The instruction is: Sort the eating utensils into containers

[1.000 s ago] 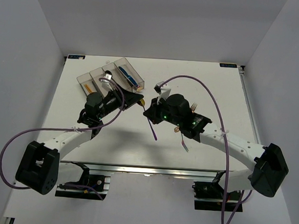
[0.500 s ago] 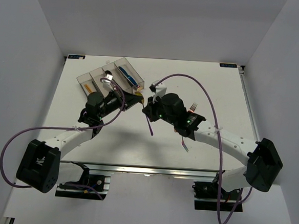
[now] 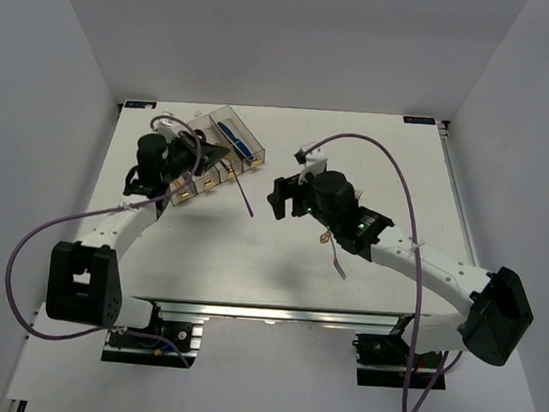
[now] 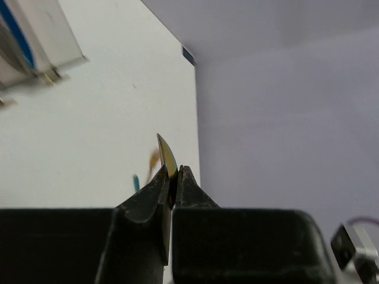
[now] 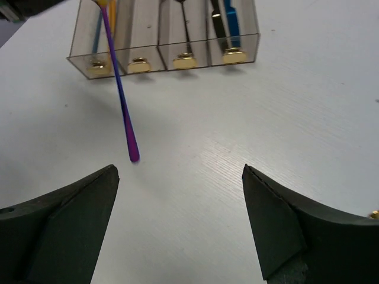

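Observation:
I will next move my left gripper outward and down to the far end of the dark spoon's bin (image 3: 201,128) for the release, because that end is outward and below it.
My left gripper (image 3: 223,157) is shut on the bowl end of the purple-gold spoon (image 3: 245,197), beside the near end of the containers (image 3: 221,114). In the left wrist view the fingertips (image 4: 160,177) pinch the spoon's golden edge (image 4: 167,155). The purple handle (image 5: 121,94) slopes down over the table in front of the row of clear bins (image 5: 195,50). A blue knife (image 5: 231,18) and dark cutlery lie in the bins. My right gripper (image 5: 179,171) stands wide open over bare table, a little apart from the handle's tip, with nothing between its fingers.
Loose cutlery lies by the right arm: a fork (image 3: 358,195), a gold piece (image 3: 324,236) and a small bluish piece (image 3: 337,264). The table's right edge (image 3: 451,181) runs along the wall.
The right gripper let go of the spoon and opened wide. The left gripper, shut on the spoon, swung back and left to the containers, carrying it along.

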